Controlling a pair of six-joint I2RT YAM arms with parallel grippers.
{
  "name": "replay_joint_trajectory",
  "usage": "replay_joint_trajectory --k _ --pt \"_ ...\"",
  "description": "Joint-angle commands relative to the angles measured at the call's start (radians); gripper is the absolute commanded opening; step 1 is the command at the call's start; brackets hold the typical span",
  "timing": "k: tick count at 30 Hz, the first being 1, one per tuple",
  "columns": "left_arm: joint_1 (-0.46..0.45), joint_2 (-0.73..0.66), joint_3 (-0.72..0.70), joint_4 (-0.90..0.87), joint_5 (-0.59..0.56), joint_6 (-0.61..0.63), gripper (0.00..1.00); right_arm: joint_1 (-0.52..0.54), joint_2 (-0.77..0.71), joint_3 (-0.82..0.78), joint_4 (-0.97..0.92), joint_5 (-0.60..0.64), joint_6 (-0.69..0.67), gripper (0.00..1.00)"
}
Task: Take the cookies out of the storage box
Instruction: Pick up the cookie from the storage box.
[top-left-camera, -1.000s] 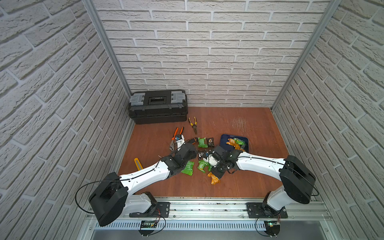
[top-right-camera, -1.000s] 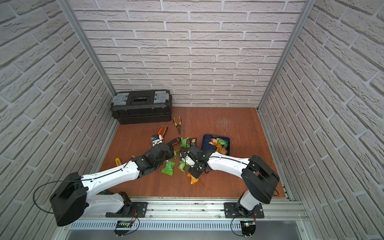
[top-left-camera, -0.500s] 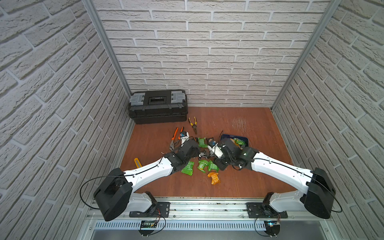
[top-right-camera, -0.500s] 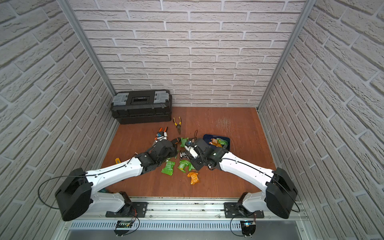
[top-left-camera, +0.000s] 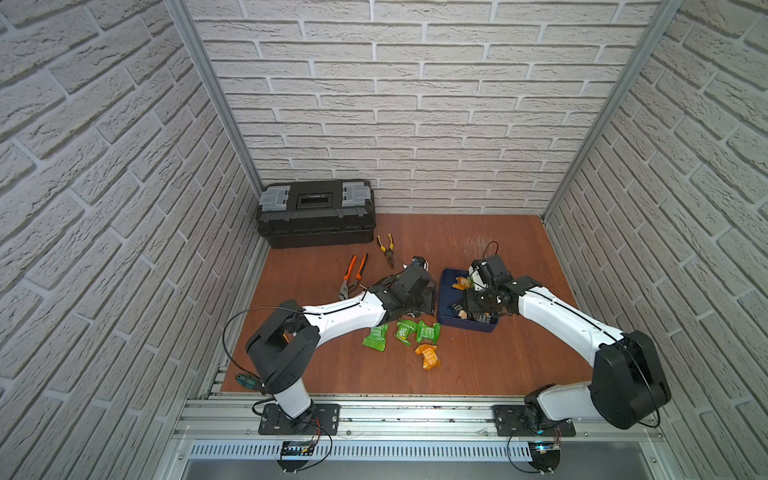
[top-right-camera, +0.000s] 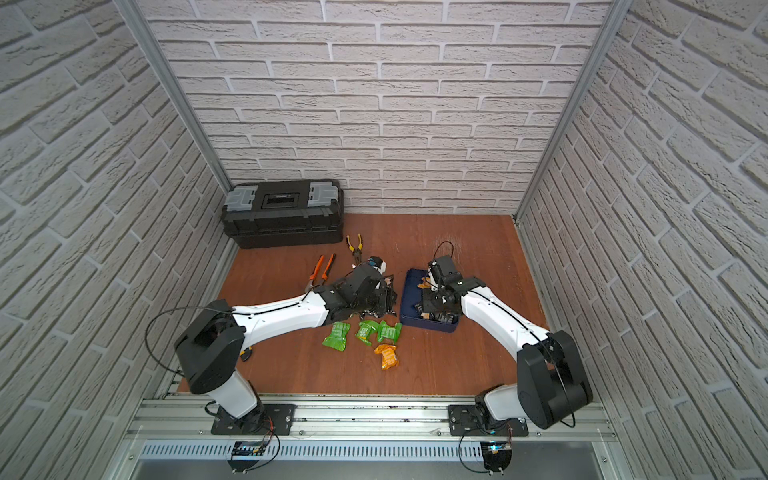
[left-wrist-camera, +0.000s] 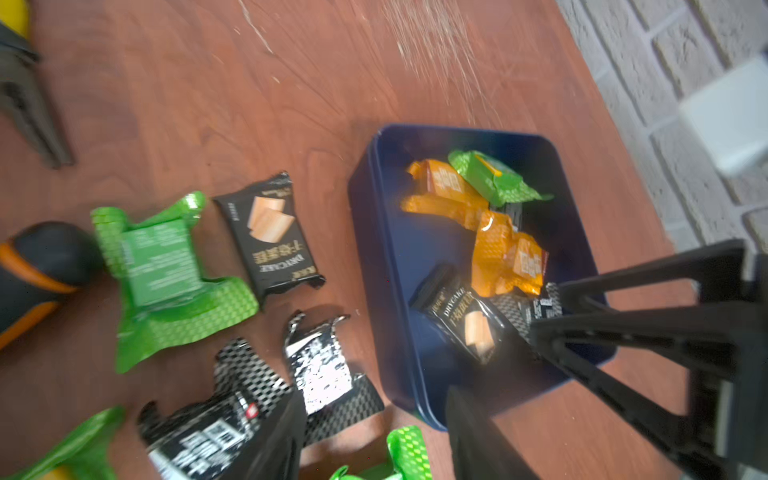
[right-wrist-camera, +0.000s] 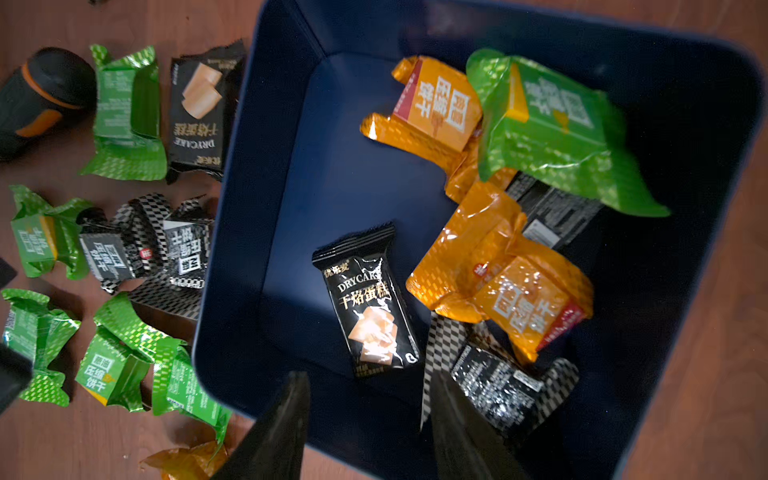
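Observation:
I will move my right gripper outward and down into the box onto the black packet's far end (top-left-camera: 456, 307) (right-wrist-camera: 357, 262), because the bare bottom of the box beside it leaves room for the fingers.
The navy storage box (top-left-camera: 469, 327) (top-right-camera: 428, 327) (right-wrist-camera: 332, 187) (left-wrist-camera: 374, 232) holds several cookies: a green packet (right-wrist-camera: 548, 120), orange ones (right-wrist-camera: 511, 282) and black ones (right-wrist-camera: 370, 303). More cookies lie on the table beside it, green (top-left-camera: 376, 334) (top-right-camera: 336, 336), orange (top-left-camera: 428, 356) and black (left-wrist-camera: 270, 232). My right gripper (right-wrist-camera: 370, 411) (top-left-camera: 469, 305) hangs open over the box's near end, just short of a black packet, holding nothing. My left gripper (left-wrist-camera: 374, 432) (top-left-camera: 422, 305) is open and empty above the table at the box's left corner, over black packets (left-wrist-camera: 324, 370).
A black toolbox (top-left-camera: 318, 212) stands against the back wall. Orange-handled pliers (top-left-camera: 353, 274) and yellow-handled pliers (top-left-camera: 387, 249) lie behind the left arm. A black-and-orange tool handle (right-wrist-camera: 45, 91) rests by the outer packets. Brick walls close in on three sides.
My right arm has swung from the packets on the table back over the box, and its jaws have opened wider. The left gripper has moved right, toward the box.

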Motion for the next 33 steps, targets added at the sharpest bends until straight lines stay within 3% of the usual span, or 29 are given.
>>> replay_joint_trajectory --k 1,5,9,16,25,29,33 --pt "0.007 0.045 0.058 -0.062 0.093 0.055 0.63 -0.048 0.065 0.036 0.024 -0.121 -0.046 0.54" --pt "0.015 0.102 0.114 -0.108 0.149 0.1 0.63 -0.108 0.149 0.084 0.031 -0.213 -0.113 0.56" --pt "0.022 0.142 0.14 -0.115 0.197 0.104 0.56 -0.119 0.217 0.137 0.013 -0.231 -0.17 0.54" --pt "0.029 0.156 0.141 -0.107 0.206 0.103 0.49 -0.136 0.286 0.153 0.048 -0.257 -0.192 0.53" --pt "0.04 0.184 0.145 -0.098 0.241 0.097 0.47 -0.142 0.328 0.135 0.054 -0.34 -0.202 0.54" --pt "0.041 0.191 0.146 -0.095 0.236 0.093 0.47 -0.144 0.303 0.112 0.055 -0.353 -0.207 0.47" --pt "0.041 0.197 0.152 -0.095 0.238 0.092 0.46 -0.149 0.273 0.092 0.065 -0.361 -0.204 0.34"
